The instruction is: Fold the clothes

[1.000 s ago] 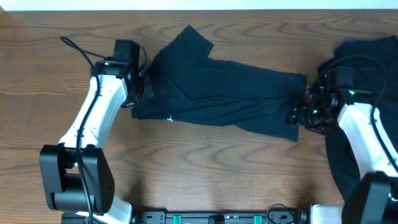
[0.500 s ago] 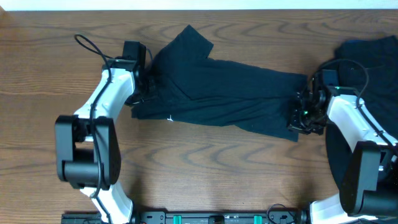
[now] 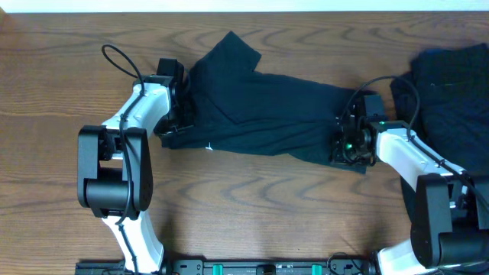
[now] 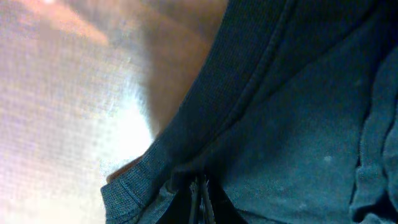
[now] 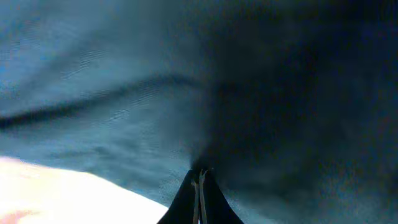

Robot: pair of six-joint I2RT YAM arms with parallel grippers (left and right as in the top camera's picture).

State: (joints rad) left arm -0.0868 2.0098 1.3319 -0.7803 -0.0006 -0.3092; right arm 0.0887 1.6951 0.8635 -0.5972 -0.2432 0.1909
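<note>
Next, my left gripper draws back toward the front and opens, since folds bunch the dark navy T-shirt (image 3: 267,107) by the held hem.
The clothes in hand are a dark navy T-shirt (image 3: 267,107), lying crumpled and stretched across the middle of the wooden table (image 3: 252,206). My left gripper (image 3: 174,118) is shut on the shirt's left end, close to a stitched hem (image 4: 130,186). In the left wrist view the jaws (image 4: 200,190) are pressed together with cloth (image 4: 298,112) bunched round them. My right gripper (image 3: 341,145) is shut on the shirt's right end. In the right wrist view its jaws (image 5: 200,180) pinch a fold of the dark cloth (image 5: 124,106).
More dark clothes (image 3: 451,84) lie in a heap at the right edge of the table, partly under my right arm. Bare wood runs along the front and the far left. A pale wall strip borders the back edge.
The right gripper shut on the shirt's right end after moving down and left to it. The left gripper, now shut on the left end, came down to it and shifted slightly right and to the front.
</note>
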